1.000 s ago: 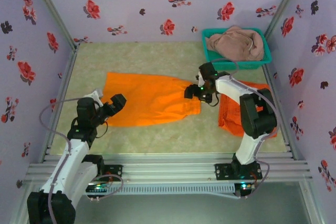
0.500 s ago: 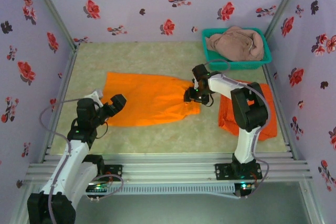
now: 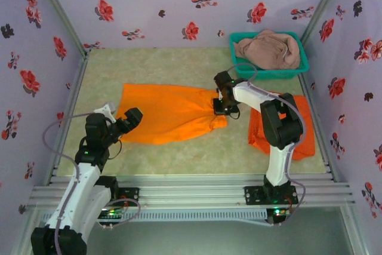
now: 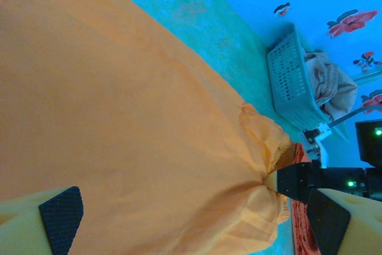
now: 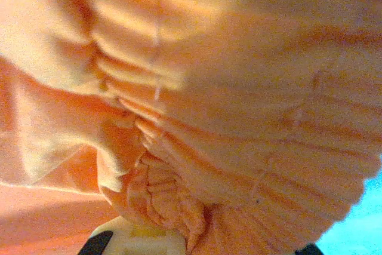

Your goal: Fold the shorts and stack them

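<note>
My right gripper lifts the waistband toward the folded pair next, then over the rest of the shorts to release it from well above the table, so that it drops toward their opposite end [image 3: 129, 98], since they lie folded only lengthwise so far.
One pair of orange shorts [image 3: 167, 113] lies spread flat in the middle of the table. My right gripper [image 3: 219, 108] is shut on its gathered waistband [image 5: 239, 117] at the right end, and the cloth bunches between the fingers. My left gripper [image 3: 132, 116] hovers open over the shorts' left edge, with orange cloth [image 4: 131, 117] spread under its pads [image 4: 59, 219]. A second pair of orange shorts [image 3: 298, 129] lies folded at the right, partly under the right arm. The pink-brown shorts [image 3: 268, 49] sit crumpled in the teal basket [image 3: 301, 67].
The basket stands at the back right corner near the floral walls. Bare green-beige table [image 3: 149, 67] lies behind the spread shorts, and more in front of them. A metal rail [image 3: 191, 192] runs along the near edge.
My right gripper has come down a little and shut on the waistband, gathering the cloth's right end. The left arm has barely moved and stays open.
</note>
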`<state>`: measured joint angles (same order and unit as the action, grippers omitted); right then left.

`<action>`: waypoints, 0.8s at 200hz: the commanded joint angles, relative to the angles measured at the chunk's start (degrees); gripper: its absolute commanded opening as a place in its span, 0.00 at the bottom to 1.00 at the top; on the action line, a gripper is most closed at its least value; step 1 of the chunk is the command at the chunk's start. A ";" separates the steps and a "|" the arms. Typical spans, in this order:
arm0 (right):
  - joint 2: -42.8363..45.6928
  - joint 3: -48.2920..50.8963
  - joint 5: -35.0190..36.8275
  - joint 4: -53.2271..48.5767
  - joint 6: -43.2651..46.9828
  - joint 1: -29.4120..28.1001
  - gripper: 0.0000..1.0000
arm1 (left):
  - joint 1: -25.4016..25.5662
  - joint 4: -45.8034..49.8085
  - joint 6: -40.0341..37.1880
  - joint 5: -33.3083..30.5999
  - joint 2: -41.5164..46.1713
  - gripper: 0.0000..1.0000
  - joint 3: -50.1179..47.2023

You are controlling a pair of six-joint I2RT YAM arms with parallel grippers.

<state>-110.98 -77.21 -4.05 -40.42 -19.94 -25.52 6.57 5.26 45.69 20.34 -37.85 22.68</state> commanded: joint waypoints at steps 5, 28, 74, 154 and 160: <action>3.52 -4.43 12.87 -12.25 5.21 0.21 0.00 | -0.50 1.59 -2.01 -0.61 1.17 0.99 2.24; 5.94 -8.98 20.15 -19.38 8.59 0.03 0.00 | -0.50 1.76 -1.92 -0.56 1.87 1.00 2.53; 7.23 -18.67 35.43 -30.99 13.53 -0.21 0.00 | -0.50 1.83 -1.73 -0.08 3.08 0.99 2.92; 1.60 -33.37 53.71 -43.25 15.58 -2.92 0.00 | -0.50 1.80 -1.21 0.91 3.76 1.00 1.98; 0.95 -34.50 54.31 -44.07 15.26 -3.65 0.00 | -0.50 1.78 -1.10 0.93 3.74 0.99 1.86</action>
<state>-107.53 -107.00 42.19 -78.13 -4.86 -26.85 6.46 6.98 45.06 20.21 -34.87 23.88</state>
